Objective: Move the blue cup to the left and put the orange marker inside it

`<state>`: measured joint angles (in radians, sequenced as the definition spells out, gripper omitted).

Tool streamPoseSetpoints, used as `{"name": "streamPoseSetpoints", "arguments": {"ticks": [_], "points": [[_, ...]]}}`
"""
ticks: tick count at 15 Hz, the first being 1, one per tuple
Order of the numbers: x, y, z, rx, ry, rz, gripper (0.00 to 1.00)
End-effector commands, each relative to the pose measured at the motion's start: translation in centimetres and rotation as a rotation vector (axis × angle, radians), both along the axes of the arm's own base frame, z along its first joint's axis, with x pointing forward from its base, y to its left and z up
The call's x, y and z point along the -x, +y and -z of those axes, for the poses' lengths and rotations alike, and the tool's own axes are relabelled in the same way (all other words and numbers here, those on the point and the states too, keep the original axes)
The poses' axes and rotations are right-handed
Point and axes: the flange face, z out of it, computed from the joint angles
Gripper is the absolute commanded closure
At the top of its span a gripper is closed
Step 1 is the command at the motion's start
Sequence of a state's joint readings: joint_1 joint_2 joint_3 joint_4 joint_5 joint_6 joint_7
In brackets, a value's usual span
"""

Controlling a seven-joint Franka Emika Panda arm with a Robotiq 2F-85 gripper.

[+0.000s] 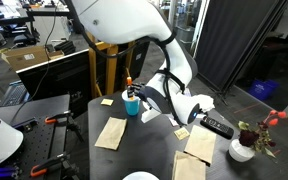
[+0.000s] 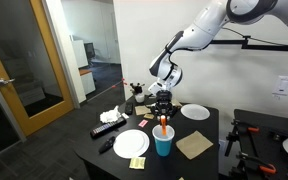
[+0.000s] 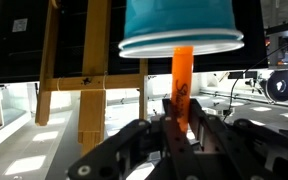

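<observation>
The orange marker (image 2: pixel 164 126) goes down farther into the blue cup's opening next, before my gripper opens.
The blue cup (image 1: pixel 132 104) stands upright on the black table, and it also shows in the other exterior view (image 2: pixel 164 143). In the wrist view, which looks upside down, the cup (image 3: pixel 180 25) fills the top. My gripper (image 3: pixel 180 112) is shut on the orange marker (image 3: pixel 181 75). It holds the marker upright directly over the cup, with the far end of the marker at the cup's rim or just inside it. In both exterior views the marker (image 2: pixel 164 126) (image 1: pixel 129 83) sticks up out of the cup mouth, with the gripper (image 2: pixel 164 108) just above.
Two white plates (image 2: pixel 131 143) (image 2: pixel 195 111) lie on the table. A black remote (image 1: pixel 216 126) lies near a white vase with flowers (image 1: pixel 242 150). Brown paper pieces (image 1: pixel 111 132) (image 2: pixel 194 145) and a yellow sticky note (image 1: pixel 106 102) lie around the cup.
</observation>
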<state>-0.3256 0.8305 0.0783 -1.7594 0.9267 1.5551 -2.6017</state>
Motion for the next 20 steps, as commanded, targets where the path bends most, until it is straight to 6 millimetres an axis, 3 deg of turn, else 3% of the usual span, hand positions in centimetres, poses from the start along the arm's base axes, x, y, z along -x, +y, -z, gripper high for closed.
{"name": "streamPoseSetpoints", "arguments": {"ticks": [1,3,4,5,7,13,14,20], "points": [[-0.5,0.0,1.1,0.029,0.024,0.013,0.95],[-0.4,0.1,1.7,0.035,0.031,0.008,0.95],[-0.3,0.2,1.9,0.04,0.033,0.006,0.87],[-0.3,0.3,2.0,0.043,0.035,0.006,0.55],[-0.3,0.4,2.2,0.047,0.037,0.003,0.49],[-0.5,0.7,1.7,0.051,0.024,-0.009,0.04],[-0.5,0.8,1.7,0.052,0.022,-0.01,0.0],[-0.4,1.4,0.7,0.053,0.003,-0.03,0.0]]}}
